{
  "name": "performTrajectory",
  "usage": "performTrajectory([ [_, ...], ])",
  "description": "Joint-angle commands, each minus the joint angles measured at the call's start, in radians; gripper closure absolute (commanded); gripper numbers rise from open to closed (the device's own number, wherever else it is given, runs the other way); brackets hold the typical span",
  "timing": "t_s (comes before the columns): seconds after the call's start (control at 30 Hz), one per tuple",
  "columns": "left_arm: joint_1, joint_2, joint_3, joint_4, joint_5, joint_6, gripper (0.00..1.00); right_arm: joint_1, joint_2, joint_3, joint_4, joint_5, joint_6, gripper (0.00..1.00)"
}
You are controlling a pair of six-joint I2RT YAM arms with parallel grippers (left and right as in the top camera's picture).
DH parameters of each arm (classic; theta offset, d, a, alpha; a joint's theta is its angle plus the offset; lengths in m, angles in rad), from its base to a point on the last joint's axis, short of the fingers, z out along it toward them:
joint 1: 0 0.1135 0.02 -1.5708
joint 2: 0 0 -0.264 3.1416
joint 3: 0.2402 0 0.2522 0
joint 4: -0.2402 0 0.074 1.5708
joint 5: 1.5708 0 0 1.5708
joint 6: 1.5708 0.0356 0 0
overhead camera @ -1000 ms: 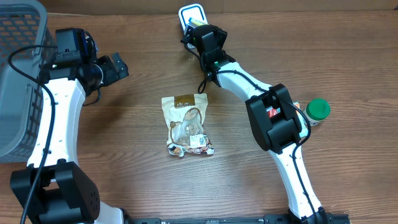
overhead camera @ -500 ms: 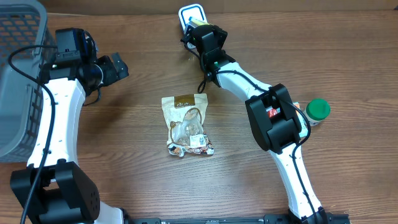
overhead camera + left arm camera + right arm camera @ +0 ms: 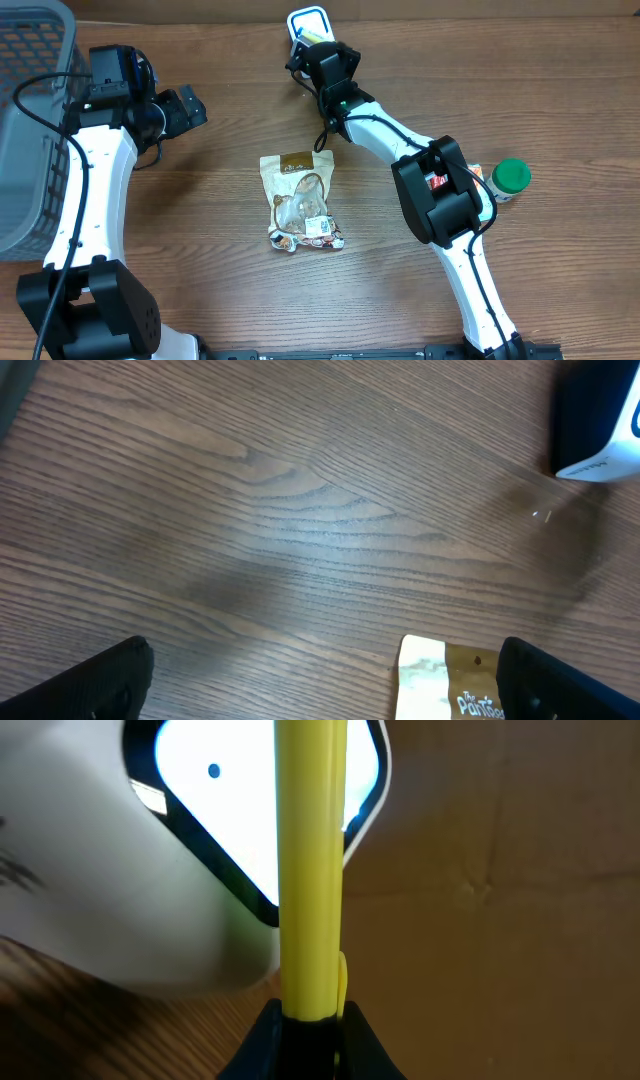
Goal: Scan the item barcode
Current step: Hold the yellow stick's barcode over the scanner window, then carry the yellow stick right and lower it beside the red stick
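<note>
The right gripper next moves back and right in the overhead view to where a red packet lies with others, then lowers and lets go of the item.
A thin yellow item (image 3: 310,870) stands edge-on between my right gripper's (image 3: 310,1017) fingers, which are shut on it. Right behind it glows the lit window of the white barcode scanner (image 3: 215,810). From overhead, the scanner (image 3: 305,17) stands at the table's far edge with the right gripper (image 3: 314,48) and the yellow item (image 3: 317,36) just in front of it. My left gripper (image 3: 193,107) hangs open over bare wood at the left, holding nothing. In the left wrist view its gripper (image 3: 325,680) spans wide, and the scanner (image 3: 600,420) shows at the upper right.
A brown and white snack bag (image 3: 300,200) lies mid-table; its top edge (image 3: 445,680) shows near the left gripper's right finger. A green-lidded bottle (image 3: 511,177) stands at the right beside the right arm. A grey basket (image 3: 30,110) fills the left edge.
The right gripper with the yellow item has shifted slightly left, closer to the scanner. The left arm has not moved.
</note>
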Motion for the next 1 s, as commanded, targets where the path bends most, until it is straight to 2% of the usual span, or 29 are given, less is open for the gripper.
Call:
performTrajectory([
  [0.0,-0.003,-0.012,-0.006,0.001,-0.01,-0.003,0.0,0.003,0.003,0.013,0.015,0.008,0.01,0.97],
  [0.13,-0.003,-0.012,-0.006,0.001,-0.01,-0.003,0.0,0.022,-0.008,0.014,0.078,0.143,0.01,0.97],
  [0.33,-0.003,-0.012,-0.006,0.001,-0.01,-0.003,0.0,0.057,-0.111,0.014,0.047,0.108,0.067,0.97],
  [0.47,-0.003,-0.012,-0.006,0.001,-0.01,-0.003,0.0,0.07,-0.227,0.014,-0.066,0.063,0.196,0.97],
  [0.7,-0.003,-0.012,-0.006,0.001,-0.01,-0.003,0.0,0.065,-0.451,0.014,-0.501,-0.031,0.515,0.97],
  [0.8,-0.003,-0.012,-0.006,0.001,-0.01,-0.003,0.0,0.044,-0.523,0.014,-0.76,-0.127,0.71,0.97],
  [0.97,-0.003,-0.012,-0.006,0.001,-0.01,-0.003,0.0,-0.023,-0.554,0.014,-1.15,-0.348,0.908,0.96],
])
